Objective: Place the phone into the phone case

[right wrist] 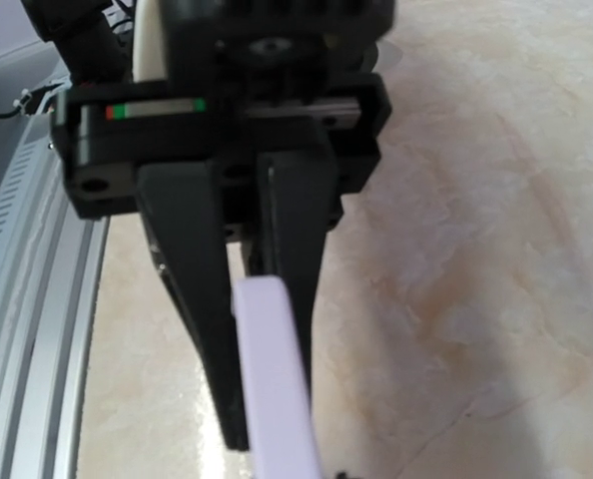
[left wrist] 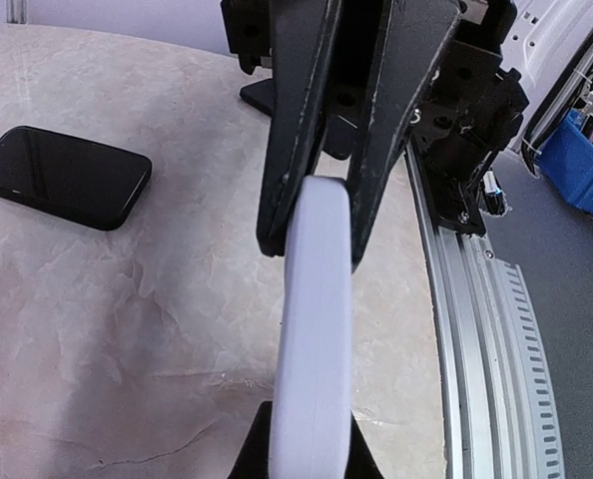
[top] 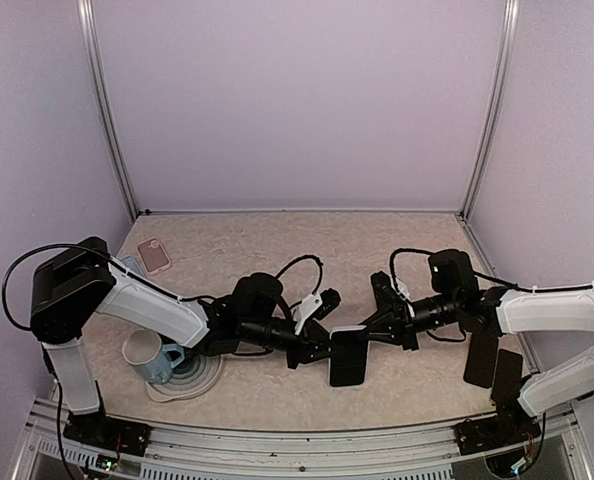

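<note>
I will next carry the case outward with my right gripper, tilting it down flat onto the table.
A pale lavender phone case (top: 347,329) is held off the table between the two arms. A dark phone (top: 349,362) face shows in it; how deep the phone sits I cannot tell. My left gripper (top: 322,352) is shut on the case's left end. Both of its black fingers flank the lavender edge (left wrist: 314,329) at the bottom of the left wrist view. My right gripper (top: 373,330) is shut on the opposite end, its fingers (left wrist: 287,150) clamping the edge from beyond. In the right wrist view the case (right wrist: 272,369) runs edge-on into the left gripper (right wrist: 267,389).
Two dark phones (top: 480,358) (top: 506,376) lie at the right by the right arm, one also in the left wrist view (left wrist: 62,175). A pink case (top: 154,256) lies at the back left. A light blue mug (top: 145,352) stands on a round dish (top: 202,380). The table's metal front rail (left wrist: 486,329) is close.
</note>
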You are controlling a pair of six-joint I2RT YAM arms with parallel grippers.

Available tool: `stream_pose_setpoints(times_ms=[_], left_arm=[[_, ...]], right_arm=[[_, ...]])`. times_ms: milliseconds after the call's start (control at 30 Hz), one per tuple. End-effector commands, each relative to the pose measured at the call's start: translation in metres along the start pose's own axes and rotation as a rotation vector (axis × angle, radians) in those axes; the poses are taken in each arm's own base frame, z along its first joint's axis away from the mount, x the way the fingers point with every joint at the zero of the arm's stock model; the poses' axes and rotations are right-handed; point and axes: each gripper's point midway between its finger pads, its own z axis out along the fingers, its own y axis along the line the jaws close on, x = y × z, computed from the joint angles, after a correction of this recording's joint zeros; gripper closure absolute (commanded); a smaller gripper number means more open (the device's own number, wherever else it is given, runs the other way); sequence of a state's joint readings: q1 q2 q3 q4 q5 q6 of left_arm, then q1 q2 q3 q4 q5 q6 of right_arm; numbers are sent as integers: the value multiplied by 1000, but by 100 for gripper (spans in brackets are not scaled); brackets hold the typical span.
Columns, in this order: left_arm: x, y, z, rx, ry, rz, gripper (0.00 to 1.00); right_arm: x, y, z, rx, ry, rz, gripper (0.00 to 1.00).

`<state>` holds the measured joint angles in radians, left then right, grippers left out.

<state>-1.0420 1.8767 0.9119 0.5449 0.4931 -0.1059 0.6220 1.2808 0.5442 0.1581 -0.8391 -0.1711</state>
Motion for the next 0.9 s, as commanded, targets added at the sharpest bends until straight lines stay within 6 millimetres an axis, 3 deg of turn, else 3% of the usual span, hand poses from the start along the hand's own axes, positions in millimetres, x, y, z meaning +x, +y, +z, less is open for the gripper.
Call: stream_pose_setpoints(times_ms=[0,67,167,333,500,667,867], left_arm=[[-13,3,-2,-47,-18,-1,95],[-15,12,-8,-98,-13,-20,61],[-27,31,-25,-199,-38,-52,42],[-63,55,-70,-361,-138,-94,32],[-95,53,-102,-405,-222,-100,31],[-99,52,-114,-436,-233,-106,30],[-93,56,-126,-491,-234,-129,30]], right_arm=[[-24,-12,-6,77,-25,-29,100],[-27,-18,-7,107,-8,-13,100],[-31,-36,-9,172,22,39,100],[-26,-72,-10,244,70,122,100],[-11,-120,-3,260,102,217,100],[3,-162,6,252,172,261,100],[40,-207,6,300,233,405,97]])
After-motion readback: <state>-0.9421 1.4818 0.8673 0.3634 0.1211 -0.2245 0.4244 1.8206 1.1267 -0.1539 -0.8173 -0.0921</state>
